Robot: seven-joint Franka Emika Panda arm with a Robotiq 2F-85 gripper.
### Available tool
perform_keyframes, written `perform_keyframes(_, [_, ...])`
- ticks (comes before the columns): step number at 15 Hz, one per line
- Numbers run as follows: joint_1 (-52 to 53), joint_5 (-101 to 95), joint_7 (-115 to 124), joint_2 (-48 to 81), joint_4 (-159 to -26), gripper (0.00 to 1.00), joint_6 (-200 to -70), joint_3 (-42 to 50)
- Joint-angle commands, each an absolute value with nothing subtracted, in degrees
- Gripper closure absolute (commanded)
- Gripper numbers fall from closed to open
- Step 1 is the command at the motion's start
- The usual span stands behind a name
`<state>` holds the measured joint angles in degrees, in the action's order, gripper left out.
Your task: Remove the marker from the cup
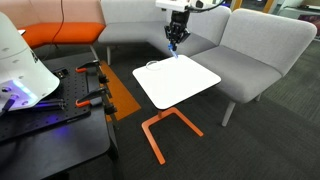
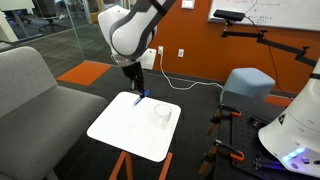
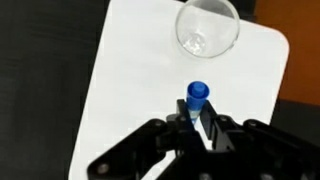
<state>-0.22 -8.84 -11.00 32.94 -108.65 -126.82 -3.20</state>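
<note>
My gripper is holding the marker and should next move down and away from the clear cup [image 2: 161, 113], then let go on the bare tabletop below, farther from the cup.
My gripper [image 3: 196, 112] is shut on the blue marker [image 3: 197, 95], whose round blue cap end sticks out between the fingers. The clear round cup [image 3: 207, 27] stands empty on the white tabletop [image 3: 130, 90], apart from the marker, near the table's far edge. In both exterior views the gripper [image 2: 137, 93] [image 1: 174, 42] holds the marker [image 2: 138, 97] just above the table near one edge, with the cup [image 2: 161, 113] a short way off on the tabletop. The cup is faint but visible in the exterior view that shows more of the sofa.
The small white table [image 1: 175, 78] stands on an orange metal frame [image 1: 160, 130]. A grey sofa [image 1: 250, 45] wraps round behind it. A black bench with clamps [image 1: 60, 110] and a white robot base [image 2: 295, 130] stand beside it.
</note>
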Motion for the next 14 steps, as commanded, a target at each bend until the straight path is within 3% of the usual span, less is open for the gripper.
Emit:
perform_keyframes(1, [0.3,-6.0,-5.0,38.7,-108.3,0.95,-140.4,-2.4])
perform_keyframes(7, [3.6,-5.6,6.3,46.6,-107.1,0.95,-161.5,2.8])
perform_keyframes(13, [4.1,-3.5,7.6,47.6,-108.4,0.95,-161.9,3.2])
perform_keyframes(14, [3.5,-2.9,6.7,47.7,-108.3,0.56,-159.8,2.3])
